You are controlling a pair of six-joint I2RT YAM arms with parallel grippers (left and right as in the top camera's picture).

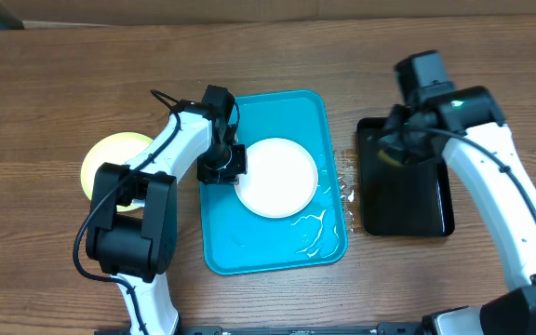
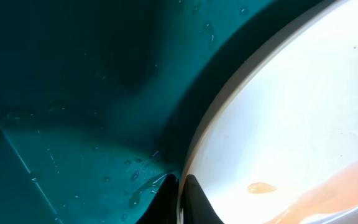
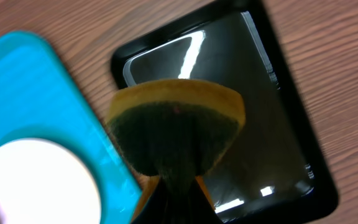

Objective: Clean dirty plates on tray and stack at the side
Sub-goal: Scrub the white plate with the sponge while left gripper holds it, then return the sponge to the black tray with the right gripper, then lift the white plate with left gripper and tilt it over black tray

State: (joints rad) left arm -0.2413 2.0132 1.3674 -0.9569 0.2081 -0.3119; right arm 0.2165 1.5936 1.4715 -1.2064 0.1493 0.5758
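The right gripper lowers the sponge toward the middle of the water-filled black tray's bottom next and releases it.
A white plate lies on the turquoise tray. My left gripper is shut on the plate's left rim; in the left wrist view the fingers pinch the rim of the plate, which carries an orange smear at the lower right, above the wet tray. A pale yellow-green plate lies on the table left of the tray. My right gripper is shut on a yellow and green sponge above the black tray. The third plate is out of view.
A glossy black tray lies right of the turquoise tray, also in the right wrist view. Water puddles sit at the turquoise tray's lower right and drops lie on the table between the trays.
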